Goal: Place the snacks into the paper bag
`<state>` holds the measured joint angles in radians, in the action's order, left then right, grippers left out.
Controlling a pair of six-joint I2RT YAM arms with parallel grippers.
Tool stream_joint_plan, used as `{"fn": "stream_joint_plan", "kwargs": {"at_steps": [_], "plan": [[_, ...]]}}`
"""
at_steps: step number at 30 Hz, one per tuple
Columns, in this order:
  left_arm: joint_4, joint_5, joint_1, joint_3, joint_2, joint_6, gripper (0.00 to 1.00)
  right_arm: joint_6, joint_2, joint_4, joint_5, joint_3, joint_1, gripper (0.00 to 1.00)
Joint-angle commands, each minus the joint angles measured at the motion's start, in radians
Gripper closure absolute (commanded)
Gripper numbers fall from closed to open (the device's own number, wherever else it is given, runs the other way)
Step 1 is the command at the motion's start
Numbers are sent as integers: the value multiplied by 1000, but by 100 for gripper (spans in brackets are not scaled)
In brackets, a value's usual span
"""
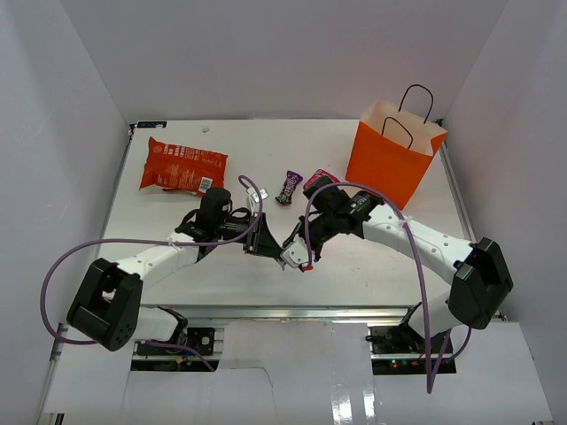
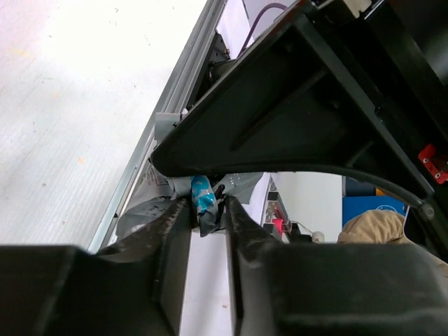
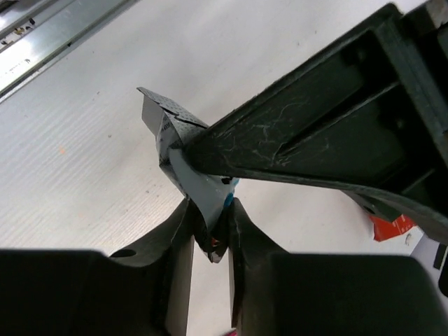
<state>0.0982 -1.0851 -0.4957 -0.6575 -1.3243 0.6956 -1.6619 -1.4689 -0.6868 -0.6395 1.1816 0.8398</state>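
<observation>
My right gripper next carries the silver-blue wrapper (image 1: 292,258) outward and up toward the table's back, over the opening of the orange paper bag (image 1: 390,158). The snacks belong in that bag.
Both grippers meet at the table's middle front and both are shut on the same silver-blue wrapper (image 1: 292,258). In the left wrist view my left gripper (image 2: 208,208) pinches the wrapper (image 2: 203,196) at its blue end. In the right wrist view my right gripper (image 3: 211,213) pinches the wrapper (image 3: 190,178) at its lower corner, with the left gripper's finger just above. The left gripper (image 1: 265,242) and right gripper (image 1: 301,251) nearly touch. The red-orange chip bag (image 1: 182,167) lies at the back left. A purple wrapper (image 1: 288,186) and a pink wrapper (image 1: 317,180) lie mid-table. The orange paper bag (image 1: 390,158) stands upright at the back right.
White walls enclose the table on three sides. A metal rail (image 2: 150,143) runs along the table's front edge. Purple cables loop from both arms. The paper bag's black handles (image 1: 414,111) stand above its open mouth.
</observation>
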Motion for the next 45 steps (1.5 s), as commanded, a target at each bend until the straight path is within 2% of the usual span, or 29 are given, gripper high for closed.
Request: {"fn": "stream_joint_plan", "kwargs": {"at_steps": [1,5,7,9,12,14,15,17,18,21,25,29,33,38,41,44,45], "plan": [[23,-56,-4,-51,20,10,61,-19,-1,9,34,1,2,81],[-84,17,8,-118,54,-40,33,-3,30,-2,38,-14,1,90],[-167,40,32,-155,88,-77,28,14,60,1,43,-26,-10,91],[-227,95,54,-229,112,-106,2,92,82,1,17,-20,-33,92],[-398,224,75,-341,164,-194,2,250,131,1,-108,64,-155,92],[-437,301,75,-373,183,-231,2,353,139,18,-162,128,-221,92],[-449,359,77,-379,192,-235,2,501,137,36,-208,165,-296,92],[-451,410,77,-370,217,-234,2,687,137,94,-233,278,-376,92],[-445,444,77,-354,221,-232,2,925,137,201,-223,309,-446,92],[-425,478,77,-326,234,-208,2,1256,133,333,-51,439,-575,92],[-416,531,78,-297,235,-186,2,1526,127,432,148,529,-728,92],[-407,608,78,-294,255,-171,2,1607,107,431,240,527,-875,92],[-373,695,78,-277,280,-143,2,1607,93,428,244,466,-930,90],[-290,667,78,-264,229,-128,2,1549,68,421,236,414,-953,84],[-252,628,78,-280,148,-139,3,1515,62,414,235,377,-955,80],[-252,636,78,-323,47,-162,5,1490,59,409,253,351,-966,66],[-259,645,78,-358,19,-171,5,1493,58,408,250,351,-970,56]]}}
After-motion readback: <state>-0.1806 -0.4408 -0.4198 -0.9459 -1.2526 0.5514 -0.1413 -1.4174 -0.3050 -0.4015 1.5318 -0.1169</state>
